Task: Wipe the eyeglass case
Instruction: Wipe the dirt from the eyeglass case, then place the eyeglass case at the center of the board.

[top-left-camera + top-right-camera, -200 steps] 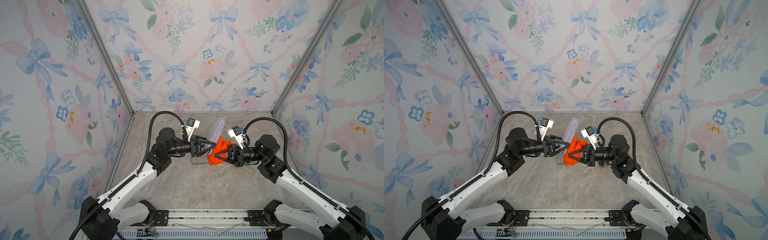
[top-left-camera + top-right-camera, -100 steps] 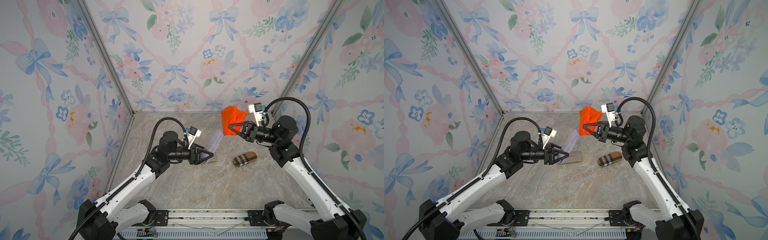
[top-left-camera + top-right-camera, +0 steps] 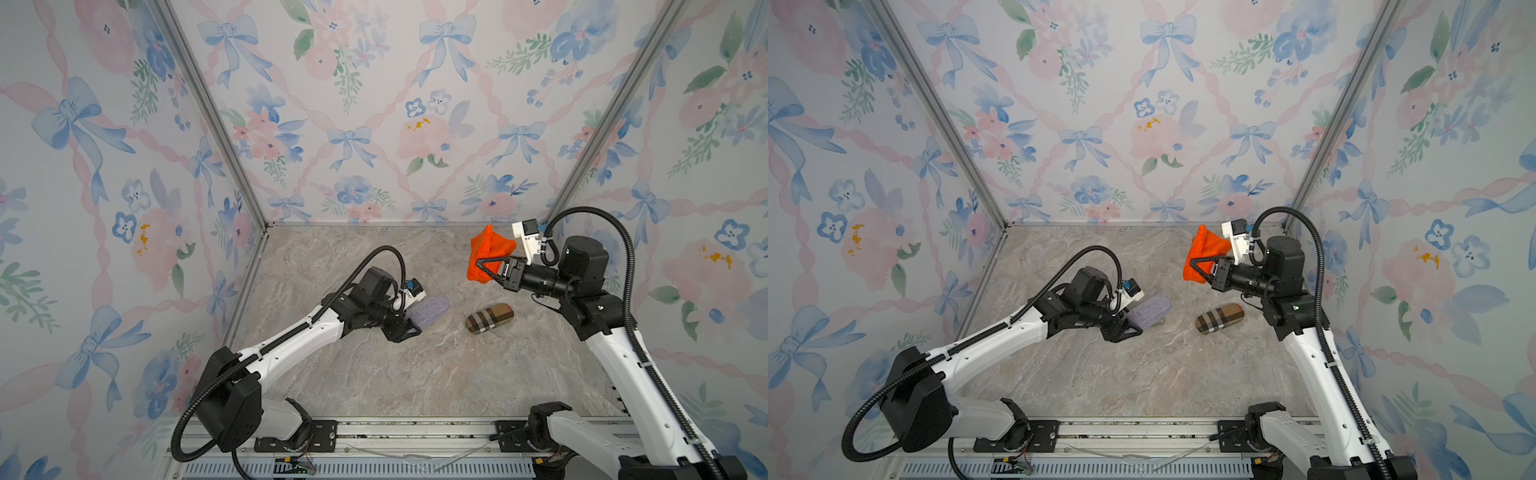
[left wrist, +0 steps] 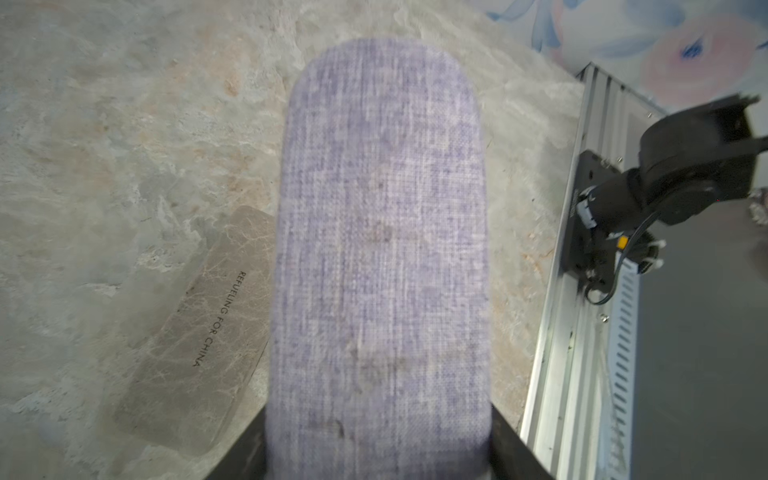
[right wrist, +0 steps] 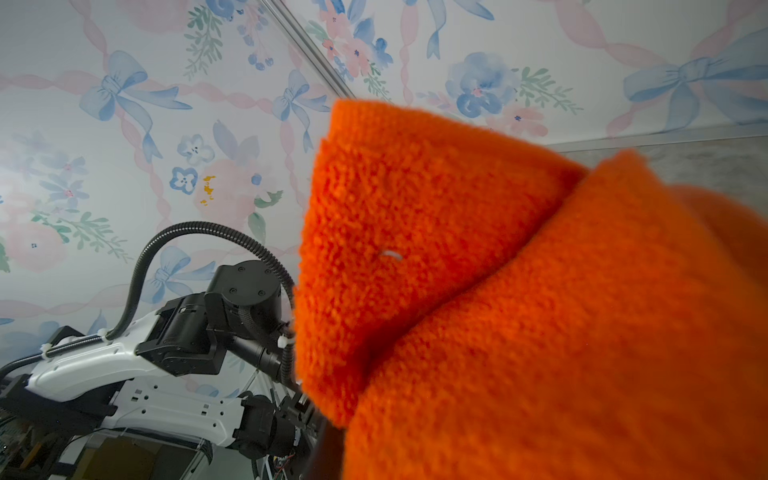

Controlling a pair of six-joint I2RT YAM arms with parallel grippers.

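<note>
The lavender case will be released on the bare marble floor, which is below my left gripper toward the front bar, clear of cases, once I move back and down.
A lavender fabric eyeglass case (image 3: 555, 311) (image 3: 1149, 311) is clamped at one end in my left gripper (image 3: 411, 328) (image 3: 1126, 328), which is shut on it low over the marble floor, left of centre. It fills the left wrist view as the eyeglass case (image 4: 380, 249), with some dark smudges on the weave. At the right rear, my right gripper (image 3: 481, 266) (image 3: 1193, 264) is raised and shut on a bunched orange cloth (image 3: 490, 248) (image 3: 1208, 248) (image 5: 498, 291). Cloth and case are well apart.
A plaid eyeglass case (image 3: 489, 318) (image 3: 1220, 318) lies on the floor between the arms. A grey case with printed lettering (image 4: 191, 332) lies under the held one. The front rail (image 3: 395, 432) and floral walls bound the floor.
A second ago cloth and case met at centre. The right arm has swung back right with the cloth. The left arm has drawn back and lowered with the lavender case.
</note>
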